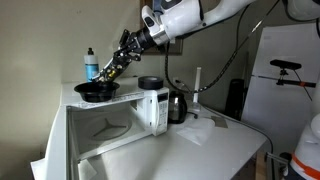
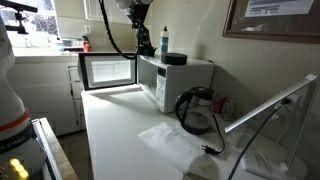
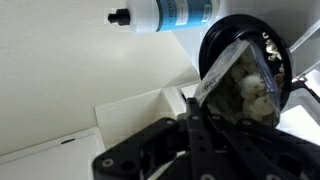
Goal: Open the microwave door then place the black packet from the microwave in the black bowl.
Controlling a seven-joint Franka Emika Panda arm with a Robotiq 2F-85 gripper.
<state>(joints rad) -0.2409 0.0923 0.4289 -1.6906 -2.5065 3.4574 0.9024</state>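
Observation:
I should next move my gripper outward and down toward the inside of the black bowl to release the packet, because only the lower end of the packet reaches inside the bowl.
The white microwave (image 1: 152,110) stands with its door (image 1: 100,128) swung open; it also shows in an exterior view (image 2: 180,78). The black bowl (image 1: 97,92) sits on top of the microwave. My gripper (image 1: 120,60) hangs just above the bowl, shut on the black packet (image 1: 110,72). In the wrist view the packet (image 3: 236,84) lies tilted over the bowl (image 3: 222,38), with its edge pinched between my fingertips (image 3: 193,108). The packet's lower end reaches into the bowl.
A bottle (image 1: 91,64) with a black cap stands behind the bowl and shows in the wrist view (image 3: 165,14). Another round black object (image 1: 150,82) sits on the microwave top. A black kettle (image 1: 177,104) stands beside the microwave on the white counter (image 2: 120,130).

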